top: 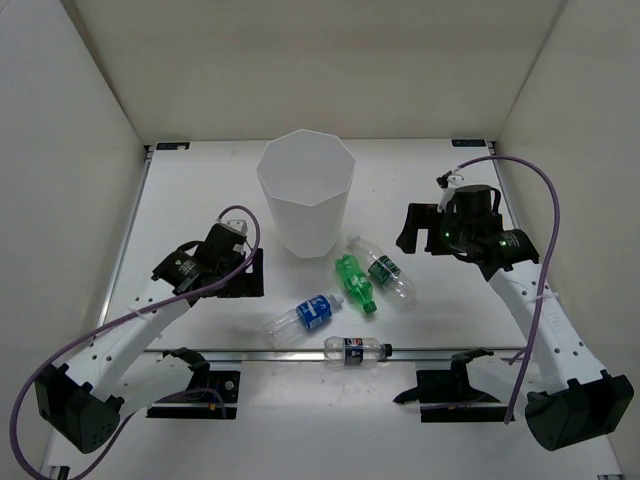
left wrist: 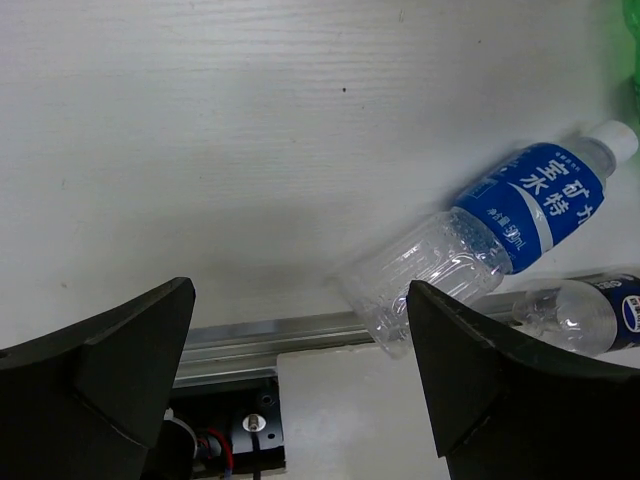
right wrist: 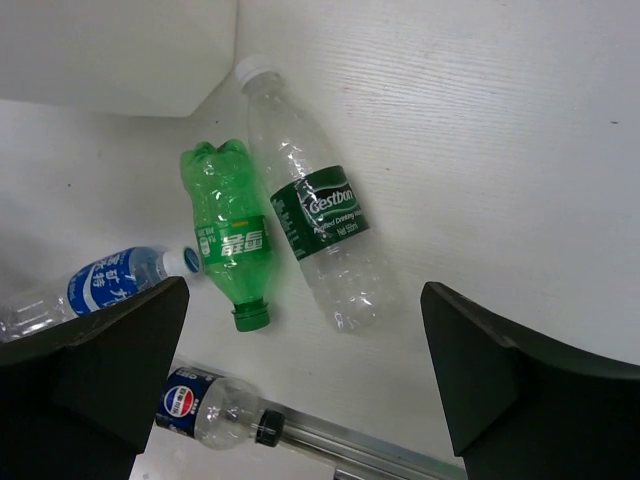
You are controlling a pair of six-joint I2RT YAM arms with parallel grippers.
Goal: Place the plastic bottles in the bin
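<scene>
The clear lower body of the blue-label bottle is below my left gripper, to its right in the top view. I should swing my left gripper over it, turn along its slant and go down.
The tall white faceted bin point(top: 306, 195) stands at the table's middle back. Several bottles lie on the table in front of it: clear with blue label point(top: 306, 316) point(left wrist: 500, 225) point(right wrist: 100, 287), all-green point(top: 355, 283) point(right wrist: 228, 232), clear with dark green label point(top: 382, 270) point(right wrist: 313, 217), and clear with dark blue-red label point(top: 355, 349) point(right wrist: 205, 402) point(left wrist: 590, 315) on the metal rail. My left gripper point(top: 243, 272) point(left wrist: 300, 390) is open and empty, left of the blue-label bottle. My right gripper point(top: 425, 229) point(right wrist: 300, 380) is open and empty, right of the bottles.
A metal rail point(top: 240, 352) point(left wrist: 270, 338) runs across the table's front. Black arm mounts point(top: 200, 390) point(top: 455, 395) sit below it. White walls enclose the table at left, right and back.
</scene>
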